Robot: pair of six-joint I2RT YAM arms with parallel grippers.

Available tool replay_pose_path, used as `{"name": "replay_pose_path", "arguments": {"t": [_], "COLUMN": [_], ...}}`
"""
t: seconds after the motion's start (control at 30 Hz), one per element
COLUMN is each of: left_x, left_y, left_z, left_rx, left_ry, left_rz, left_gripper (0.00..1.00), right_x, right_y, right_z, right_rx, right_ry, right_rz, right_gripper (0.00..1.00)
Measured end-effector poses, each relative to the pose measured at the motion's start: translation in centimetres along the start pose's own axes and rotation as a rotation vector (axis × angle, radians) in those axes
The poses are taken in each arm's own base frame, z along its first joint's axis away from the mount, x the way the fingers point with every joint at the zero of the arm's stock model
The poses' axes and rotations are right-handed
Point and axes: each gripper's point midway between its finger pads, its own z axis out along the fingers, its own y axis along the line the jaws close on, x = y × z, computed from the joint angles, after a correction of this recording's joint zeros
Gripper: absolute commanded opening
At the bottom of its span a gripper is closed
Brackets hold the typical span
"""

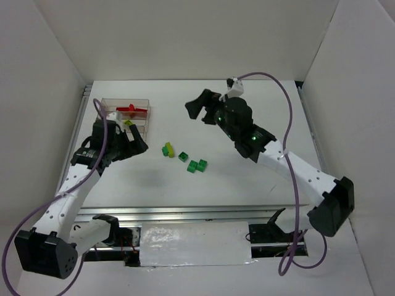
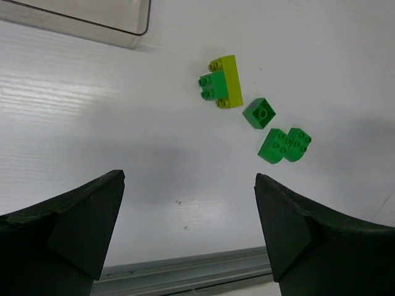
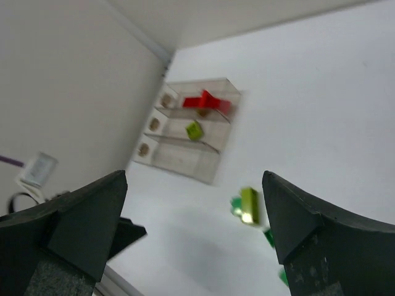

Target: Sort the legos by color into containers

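The left gripper passes the joined bricks next, descends and closes, since the single dark green brick [image 1: 182,156] [image 2: 259,113] lies apart, below it and to its right in the top view.
The clear three-compartment container tray [image 1: 123,100] stands at the back left. Red legos [image 1: 131,110] lie in its far compartment and a yellow-green brick [image 1: 128,123] in the middle one. On the table lie a yellow-green brick joined to a green one [image 1: 168,150], a single dark green brick [image 1: 182,156] and two more green bricks [image 1: 197,165]. My left gripper [image 1: 137,147] hangs open just in front of the tray, left of the loose bricks [image 2: 227,80]. My right gripper [image 1: 200,108] is open and empty, raised to the tray's right; its view shows the tray [image 3: 185,161] and the red legos [image 3: 207,102].
White walls enclose the table on three sides. A metal rail [image 1: 185,213] runs along the near edge. A purple cable [image 1: 290,105] loops over the right arm.
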Motion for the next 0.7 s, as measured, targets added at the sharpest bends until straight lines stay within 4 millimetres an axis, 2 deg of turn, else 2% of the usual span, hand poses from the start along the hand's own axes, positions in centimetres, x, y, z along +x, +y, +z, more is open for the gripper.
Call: {"name": "replay_pose_path", "arguments": {"t": [0.07, 0.2, 0.27, 0.3, 0.37, 0.5, 0.6, 0.7], "left_x": [1.3, 5.4, 7.3, 8.0, 9.3, 10.6, 11.1, 11.5], "left_y": [-1.8, -6.3, -7.9, -8.6, -9.6, -11.6, -13.1, -14.4], "left_z": [0.8, 3.2, 4.6, 5.4, 7.0, 10.0, 11.6, 12.4], "left_rx": [0.008, 0.033, 0.025, 0.023, 0.022, 0.040, 0.061, 0.086], "left_ry": [0.029, 0.125, 0.166, 0.181, 0.210, 0.247, 0.257, 0.258], "left_rz": [0.017, 0.094, 0.126, 0.146, 0.183, 0.277, 0.339, 0.387], "left_gripper": [0.99, 0.99, 0.98, 0.97, 0.93, 0.87, 0.79, 0.70], "right_x": [2.6, 9.6, 11.7, 12.1, 11.8, 7.9, 5.3, 4.5], "right_y": [-3.3, -11.2, -14.3, -15.3, -16.2, -14.7, -13.7, -13.6], "right_z": [-2.4, -6.0, -8.3, -9.4, -11.7, -14.8, -16.2, -17.0], "right_rx": [0.091, 0.336, 0.448, 0.484, 0.519, 0.457, 0.411, 0.404], "right_ry": [0.072, 0.260, 0.324, 0.337, 0.332, 0.211, 0.124, 0.101], "right_rz": [-0.021, -0.070, -0.090, -0.095, -0.097, -0.053, -0.024, -0.019], "right_gripper": [0.98, 0.99, 0.99, 0.99, 0.99, 1.00, 1.00, 1.00]}}
